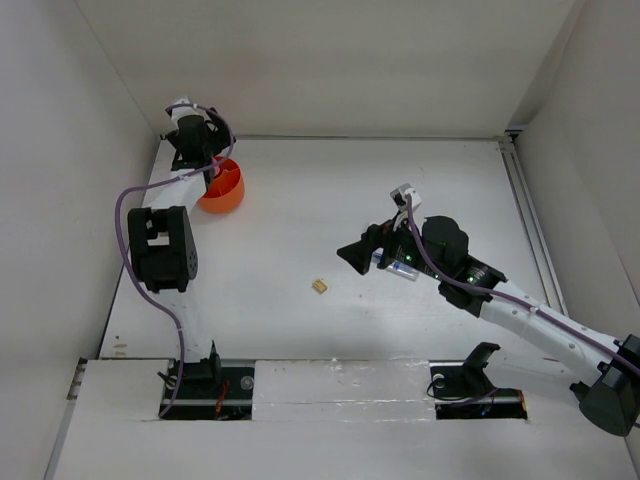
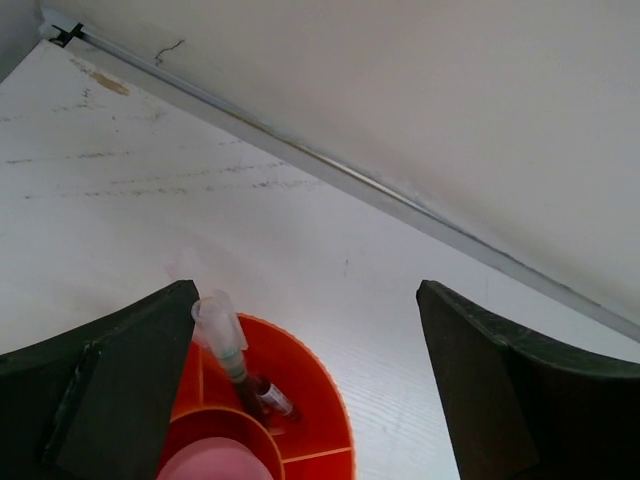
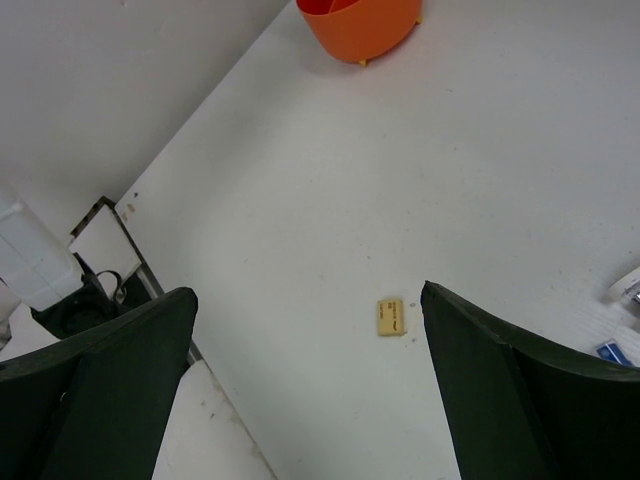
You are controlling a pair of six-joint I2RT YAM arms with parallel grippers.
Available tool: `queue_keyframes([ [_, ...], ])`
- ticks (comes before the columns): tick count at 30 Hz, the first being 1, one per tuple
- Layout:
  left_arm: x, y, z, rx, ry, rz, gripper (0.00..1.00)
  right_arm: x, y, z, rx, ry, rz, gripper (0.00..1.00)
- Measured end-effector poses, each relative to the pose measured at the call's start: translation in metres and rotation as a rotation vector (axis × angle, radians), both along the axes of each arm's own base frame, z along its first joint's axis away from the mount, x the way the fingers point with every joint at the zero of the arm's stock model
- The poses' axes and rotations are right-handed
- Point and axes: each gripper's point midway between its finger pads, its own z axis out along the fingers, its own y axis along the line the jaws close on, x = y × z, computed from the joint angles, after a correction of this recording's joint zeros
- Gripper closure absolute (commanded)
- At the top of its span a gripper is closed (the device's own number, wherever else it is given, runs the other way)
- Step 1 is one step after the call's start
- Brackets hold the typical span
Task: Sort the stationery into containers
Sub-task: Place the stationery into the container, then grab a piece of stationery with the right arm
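Observation:
The small tan eraser (image 1: 320,286) (image 3: 391,317) is down and to the left in the top view, so my right gripper will next move there to put its fingers on either side of it.
The round orange tub (image 1: 222,187) stands at the far left of the table. My left gripper (image 1: 196,150) hovers right over it, open and empty. In the left wrist view (image 2: 305,292) the tub (image 2: 318,392) holds a clear-capped pen (image 2: 222,328), a dark labelled tube (image 2: 270,396) and a pink cap (image 2: 208,462). A small tan eraser (image 1: 320,286) lies alone mid-table. My right gripper (image 1: 352,255) is open and empty, above and right of the eraser (image 3: 391,317), which lies near its right finger (image 3: 500,390). A clear tube with blue (image 3: 622,320) shows at the right edge.
The tub also shows at the top of the right wrist view (image 3: 360,25). White walls close the table at the back and both sides. A metal rail (image 2: 300,152) runs along the back wall, another (image 1: 525,210) along the right side. The near table edge (image 3: 170,300) is at the bottom of the top view.

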Motion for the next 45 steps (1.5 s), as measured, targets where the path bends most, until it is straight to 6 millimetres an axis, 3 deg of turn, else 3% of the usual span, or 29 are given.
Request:
queue_keyframes([
  [1, -0.001, -0.001, 0.002, 0.001, -0.002, -0.003, 0.00, 0.000, 0.000, 0.000, -0.002, -0.002, 0.000, 0.00],
  [4, -0.004, -0.006, 0.018, 0.002, -0.025, -0.008, 0.00, 0.001, 0.000, -0.003, -0.015, -0.005, -0.002, 0.00],
  [7, -0.013, -0.011, 0.050, 0.020, -0.059, -0.004, 0.00, 0.005, -0.002, -0.013, -0.048, 0.006, -0.019, 0.00],
  [9, -0.015, -0.021, 0.087, 0.037, -0.105, -0.015, 0.00, 0.008, -0.005, -0.024, -0.083, 0.025, -0.040, 0.00],
  [14, -0.025, -0.048, 0.208, 0.040, -0.271, -0.061, 0.00, 0.010, -0.017, -0.047, -0.185, 0.055, -0.080, 0.00],
  [17, -0.045, -0.048, 0.271, 0.035, -0.356, -0.064, 0.00, 0.007, -0.023, -0.059, -0.245, 0.066, -0.080, 0.00],
  [19, -0.062, -0.045, 0.295, 0.027, -0.377, -0.056, 0.00, 0.004, -0.025, -0.067, -0.286, 0.074, -0.075, 0.00],
  [22, -0.090, -0.039, 0.311, -0.009, -0.364, -0.033, 0.00, -0.002, -0.019, -0.080, -0.346, 0.087, -0.050, 0.00],
  [24, -0.111, -0.040, 0.305, -0.070, -0.340, -0.046, 0.00, -0.006, -0.010, -0.092, -0.392, 0.101, -0.027, 0.00],
  [26, -0.128, -0.044, 0.287, -0.112, -0.303, -0.071, 0.00, -0.006, -0.001, -0.107, -0.443, 0.130, -0.007, 0.01],
  [33, -0.190, -0.066, 0.150, -0.260, -0.010, -0.151, 0.00, 0.004, 0.036, -0.153, -0.601, 0.185, 0.028, 0.06],
  [36, -0.215, -0.073, 0.111, -0.275, 0.093, -0.173, 0.00, 0.009, 0.051, -0.167, -0.654, 0.182, 0.038, 0.11],
  [39, -0.243, -0.078, 0.104, -0.257, 0.119, -0.207, 0.00, 0.015, 0.063, -0.182, -0.701, 0.179, 0.039, 0.14],
  [45, -0.278, -0.074, 0.121, -0.167, 0.050, -0.229, 0.00, 0.017, 0.057, -0.225, -0.818, 0.217, 0.028, 0.24],
])
